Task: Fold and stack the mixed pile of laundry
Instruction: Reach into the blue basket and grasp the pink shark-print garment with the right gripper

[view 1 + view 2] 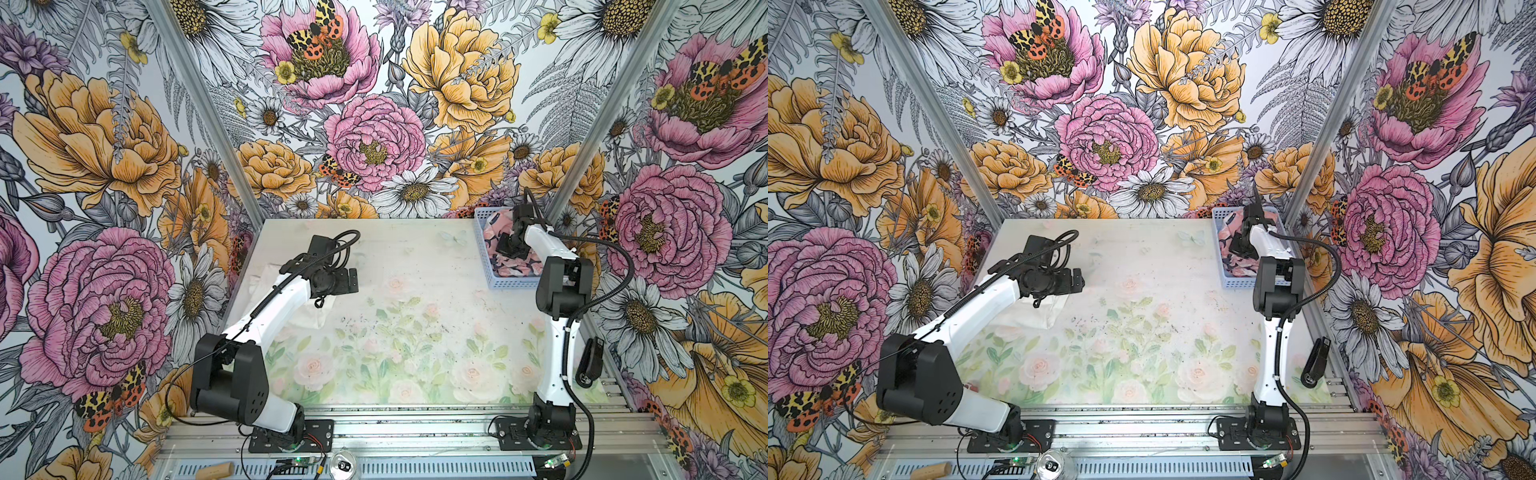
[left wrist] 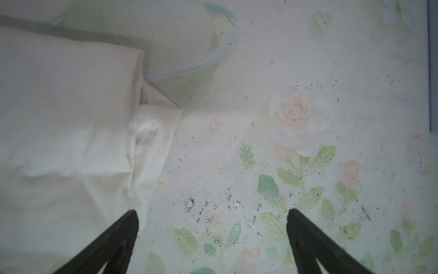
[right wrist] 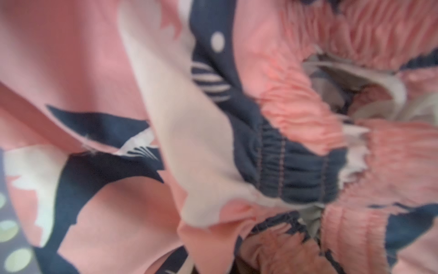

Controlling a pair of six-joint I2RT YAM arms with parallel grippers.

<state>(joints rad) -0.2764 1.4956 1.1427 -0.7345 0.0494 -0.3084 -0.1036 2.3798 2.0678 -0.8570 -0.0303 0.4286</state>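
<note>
My right gripper holds the pink garment and will next lift from the basket (image 1: 511, 284), swing toward my left gripper and release the garment on the bare mat (image 1: 428, 272), as the mat lies between both grippers.
The white garment (image 1: 321, 316) (image 1: 1054, 312) lies folded flat on the left of the table, partly under my left arm; in the left wrist view the white garment (image 2: 71, 118) has its edge beside one fingertip. My left gripper (image 1: 353, 280) (image 1: 1077, 280) (image 2: 212, 213) hovers open over the bare mat just right of it, holding nothing. The pink garment (image 1: 515, 266) (image 1: 1229, 232) with navy and white print lies crumpled in the light blue basket (image 1: 511, 284) (image 1: 1239, 284) at the back right. My right gripper (image 1: 502, 252) (image 1: 1235, 251) is pushed down into it, shut on the cloth. The pink garment (image 3: 118, 71) fills the right wrist view and hides the fingers.
The table (image 1: 415, 361) carries a pale rose-print mat. A black handle-like object (image 1: 590, 361) rests on the right rail. A wooden cylinder (image 1: 214, 471) and a metal can (image 1: 345, 465) sit at the front edge. Flowered walls close in three sides.
</note>
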